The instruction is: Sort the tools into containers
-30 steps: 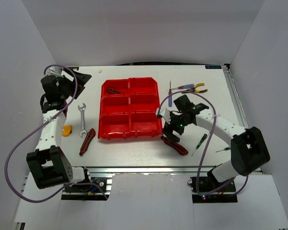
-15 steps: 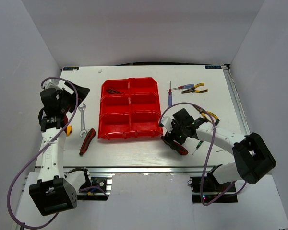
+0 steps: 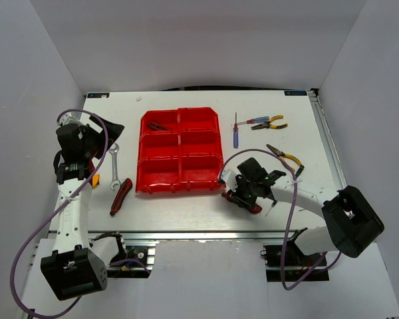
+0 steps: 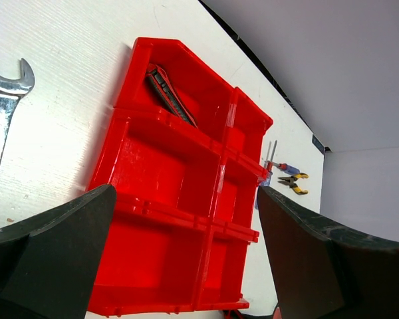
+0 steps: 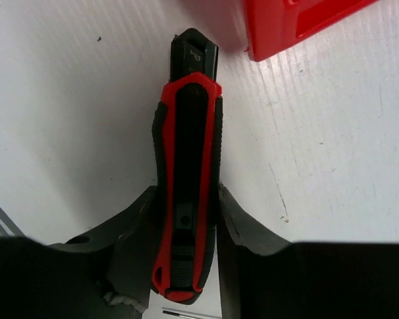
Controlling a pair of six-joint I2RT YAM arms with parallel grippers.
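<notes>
My right gripper should rise next, move outward, to the left in the top view, over the bin holding a similar tool (image 3: 159, 122), and let go there.
The containers (image 3: 179, 157) are a red block of six bins mid-table, also filling the left wrist view (image 4: 219, 193). A red-black-handled tool (image 5: 186, 166) lies on the table by the block's near right corner (image 5: 286, 20). My right gripper (image 5: 186, 212) is shut on it, one finger pressed to each side; the top view shows that gripper (image 3: 243, 197) low over the tool (image 3: 253, 207). My left gripper (image 3: 105, 129) hangs open left of the bins, with nothing between its fingers (image 4: 186, 193). A dark tool (image 4: 169, 96) lies in the back left bin.
A silver wrench (image 3: 114, 166), a second red-black tool (image 3: 121, 196) and a small orange piece (image 3: 94, 179) lie left of the bins. To the right are a blue screwdriver (image 3: 235, 136), small yellow pliers with another blue screwdriver (image 3: 269, 122), and larger yellow pliers (image 3: 284, 158).
My right gripper has come down toward the table's near edge and shut on the red-black tool. The left arm swung slightly and stays open.
</notes>
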